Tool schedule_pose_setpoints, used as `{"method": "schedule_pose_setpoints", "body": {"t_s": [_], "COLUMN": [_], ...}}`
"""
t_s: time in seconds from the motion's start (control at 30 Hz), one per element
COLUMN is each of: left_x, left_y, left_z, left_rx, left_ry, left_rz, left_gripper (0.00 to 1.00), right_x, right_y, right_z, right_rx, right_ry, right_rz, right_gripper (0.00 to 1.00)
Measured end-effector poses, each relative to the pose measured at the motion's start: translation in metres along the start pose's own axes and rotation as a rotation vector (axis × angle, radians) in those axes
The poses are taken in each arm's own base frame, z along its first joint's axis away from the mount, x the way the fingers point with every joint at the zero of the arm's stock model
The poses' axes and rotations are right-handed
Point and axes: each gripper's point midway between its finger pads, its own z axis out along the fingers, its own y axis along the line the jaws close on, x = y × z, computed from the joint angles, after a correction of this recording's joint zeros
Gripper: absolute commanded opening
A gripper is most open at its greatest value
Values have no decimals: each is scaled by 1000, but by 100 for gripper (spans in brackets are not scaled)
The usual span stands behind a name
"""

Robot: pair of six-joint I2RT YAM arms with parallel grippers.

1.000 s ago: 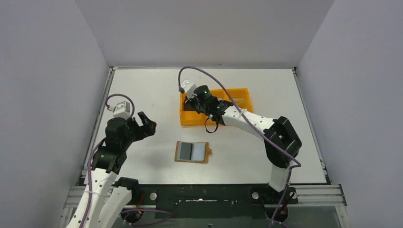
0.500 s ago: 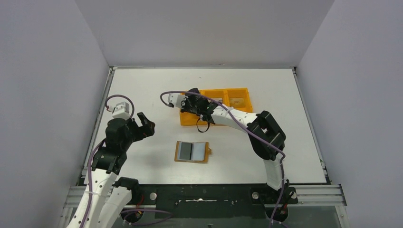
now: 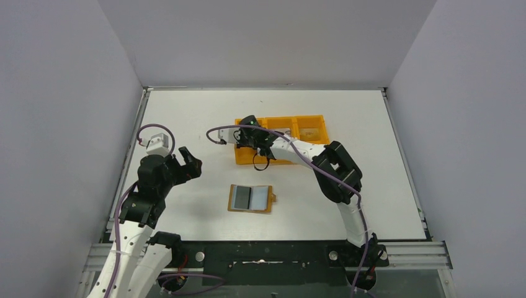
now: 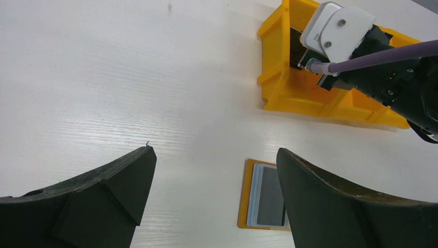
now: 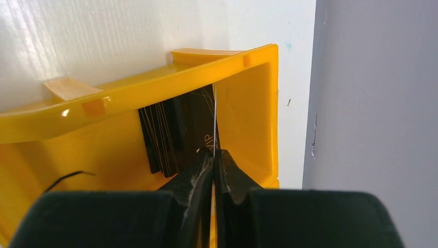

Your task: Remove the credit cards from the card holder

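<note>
My right gripper lowers the thin card a little deeper into the section of the tray next, before opening, as the card hangs beside the dark cards.
The tan-brown card holder (image 3: 268, 198) lies open on the table in front of the arms, with grey-blue credit cards (image 3: 243, 198) in its left half. In the left wrist view its edge (image 4: 244, 196) and the cards (image 4: 266, 199) show between the fingers. My left gripper (image 3: 189, 162) (image 4: 215, 151) is open and empty, hovering left of the holder. My right gripper (image 3: 247, 138) (image 5: 214, 155) is down in the left compartment, shut on a thin card (image 5: 215, 116) seen edge-on. A stack of dark cards (image 5: 165, 137) stands beside it.
The orange three-compartment tray (image 3: 310, 118) (image 4: 281, 88) (image 5: 103, 98) sits behind the holder at mid table. The right arm (image 3: 335, 167) arches over the tray's front. Grey walls close the table on three sides.
The right gripper has swung left and turned over the tray's left compartment, and the arm's elbow has come in. The left arm and the card holder have not moved.
</note>
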Motion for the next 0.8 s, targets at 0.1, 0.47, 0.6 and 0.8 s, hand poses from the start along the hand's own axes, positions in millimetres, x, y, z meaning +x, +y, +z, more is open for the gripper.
{"method": "schedule_pose_setpoints", "body": {"t_s": [0.1, 0.47, 0.6, 0.8], "left_x": [0, -1, -1, 0], "left_y": [1, 2, 2, 1], "left_z": [0, 0, 0, 0], "left_rx": [-4, -9, -8, -8], "left_ry": [-2, -4, -4, -3], "left_rz": [0, 0, 0, 0], "left_gripper": [89, 89, 89, 89], "right_x": [2, 18, 19, 21], "right_y": [2, 15, 10, 9], "right_z": [8, 28, 29, 29], "right_rx": [-2, -10, 3, 7], "right_ry": [11, 55, 52, 55], "right_rz": [-12, -26, -19, -5], "right_gripper": [3, 13, 17, 23]}}
